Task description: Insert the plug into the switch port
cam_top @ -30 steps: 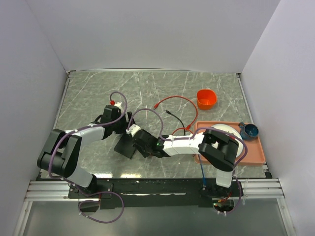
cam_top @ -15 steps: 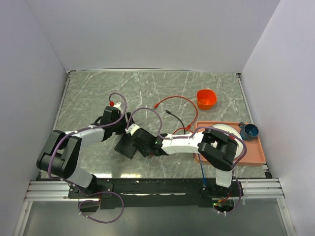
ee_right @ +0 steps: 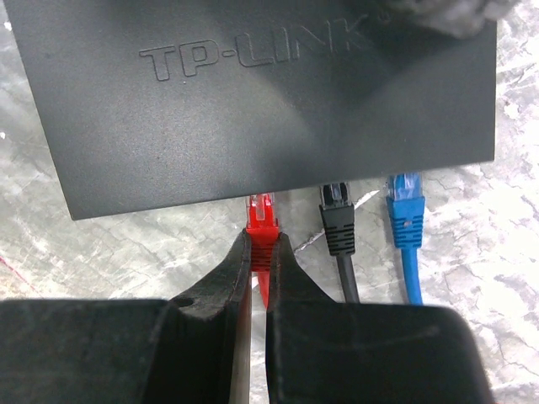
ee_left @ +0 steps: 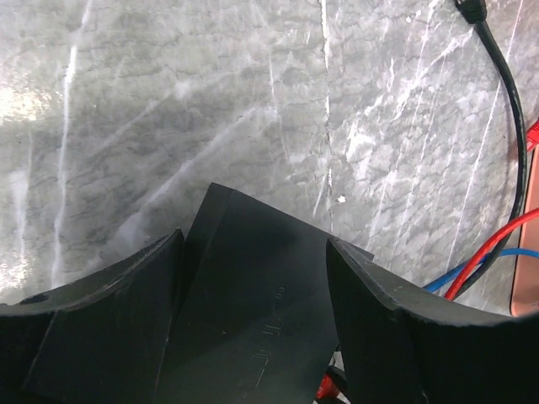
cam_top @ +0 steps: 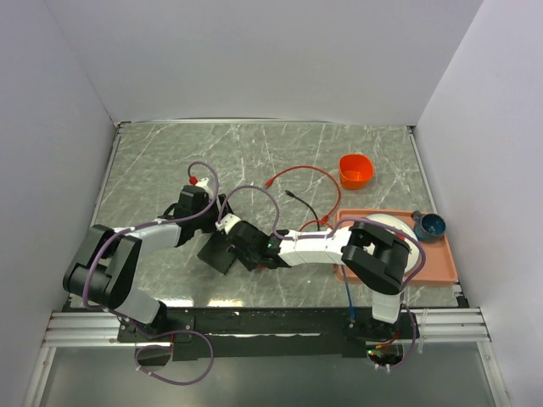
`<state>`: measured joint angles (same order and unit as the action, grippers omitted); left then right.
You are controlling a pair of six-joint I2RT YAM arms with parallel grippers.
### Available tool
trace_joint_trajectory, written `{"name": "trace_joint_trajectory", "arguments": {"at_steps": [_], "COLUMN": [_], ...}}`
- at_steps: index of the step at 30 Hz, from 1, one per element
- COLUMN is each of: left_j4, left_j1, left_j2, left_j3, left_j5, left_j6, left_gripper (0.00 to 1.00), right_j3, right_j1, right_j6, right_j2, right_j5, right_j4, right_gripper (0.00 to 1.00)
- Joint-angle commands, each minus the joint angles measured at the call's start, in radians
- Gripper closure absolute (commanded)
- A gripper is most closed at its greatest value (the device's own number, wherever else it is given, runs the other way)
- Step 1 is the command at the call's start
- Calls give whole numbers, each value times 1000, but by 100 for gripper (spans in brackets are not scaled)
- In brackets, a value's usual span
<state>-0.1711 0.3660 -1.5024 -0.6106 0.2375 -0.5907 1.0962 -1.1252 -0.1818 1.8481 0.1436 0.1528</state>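
The right gripper presses the red plug farther in against the box's port edge (ee_right: 259, 196) next, since its clear tip still shows outside, then opens to release it.
The black switch box (cam_top: 217, 252) lies left of the table's middle; it reads TP-LINK in the right wrist view (ee_right: 253, 93). My left gripper (cam_top: 212, 224) straddles its far end, and both fingers (ee_left: 109, 328) are open (ee_left: 253, 311). My right gripper (cam_top: 247, 249) is shut on the red plug (ee_right: 262, 220). The plug's clear tip sits at the box's port edge. A black plug (ee_right: 338, 217) and a blue plug (ee_right: 405, 210) sit in ports to its right. The port itself is hidden under the box's edge.
A red cable (cam_top: 299, 172) loops across the middle toward an orange cup (cam_top: 356, 170). A loose black cable end (cam_top: 290, 193) lies nearby. A salmon-pink tray (cam_top: 434, 264) at the right holds a white plate (cam_top: 392, 222) and a blue cup (cam_top: 430, 225).
My right gripper has shifted slightly left and away with the red plug, closer to the box's edge. The left gripper stays above the box.
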Motion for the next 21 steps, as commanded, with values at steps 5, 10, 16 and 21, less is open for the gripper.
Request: {"name": "trace_joint_trajectory", "arguments": {"at_steps": [5, 10, 16, 21], "left_j4": [67, 53, 10, -10], "left_j1": [67, 73, 83, 111], "left_j2": [-9, -7, 1, 25], "left_j3": [44, 71, 114, 132], "left_j5": [145, 151, 174, 190], "left_j6": [-92, -133, -176, -218], "left_gripper": [30, 31, 31, 31], "right_j3": [116, 107, 44, 19], "right_j1": [39, 53, 68, 71], "right_j6": [8, -28, -70, -74], "right_j2": [-21, -32, -69, -66], "right_j5": [54, 88, 123, 142], "right_j4": [-101, -139, -264, -335], "right_gripper": [100, 100, 100, 100]}}
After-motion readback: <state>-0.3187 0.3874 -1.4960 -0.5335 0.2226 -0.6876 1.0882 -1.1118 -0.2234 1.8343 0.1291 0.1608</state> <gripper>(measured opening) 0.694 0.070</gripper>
